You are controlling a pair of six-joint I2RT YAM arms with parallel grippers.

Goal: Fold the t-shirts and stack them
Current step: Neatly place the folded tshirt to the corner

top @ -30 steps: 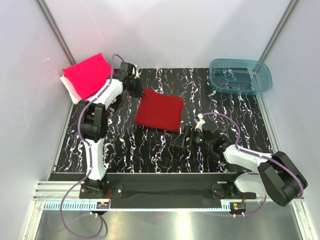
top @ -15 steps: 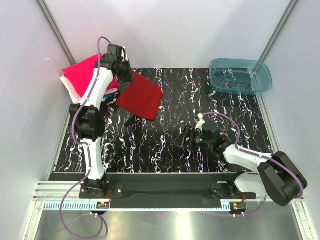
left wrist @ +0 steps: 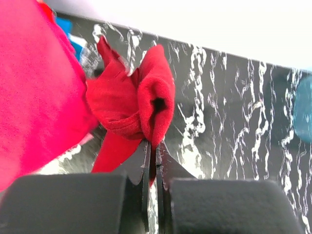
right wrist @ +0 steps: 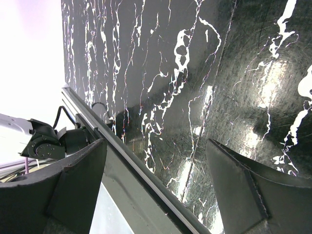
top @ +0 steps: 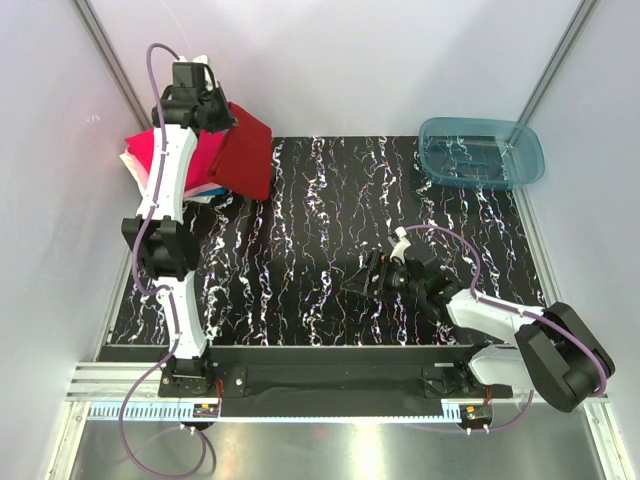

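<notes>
I should carry the overhanging t-shirt to the left in the top view next with my left gripper, then lower and release it, because the stack's magenta-pink top is that way below the gripper.
The folded dark red t-shirt (top: 245, 152) hangs off the table at the back left, pinched by my left gripper (top: 212, 112), which is shut on its bunched edge (left wrist: 146, 102). It dangles partly over the stack of folded t-shirts (top: 148, 152), whose top one is magenta-pink (left wrist: 34, 92), with pale pink, white and blue edges beneath. My right gripper (top: 360, 283) rests low over the marbled table near the front middle, open and holding nothing; its fingers (right wrist: 78, 180) frame bare tabletop.
A teal see-through tub (top: 482, 152) stands at the back right corner. The black marbled table (top: 400, 200) is bounded by white walls at the back and sides, and a metal rail (top: 330, 355) runs along the front by the arm bases.
My left arm has lifted the dark red shirt off the table's middle and carried it back and left, up over the magenta stack. The right arm has stayed still.
</notes>
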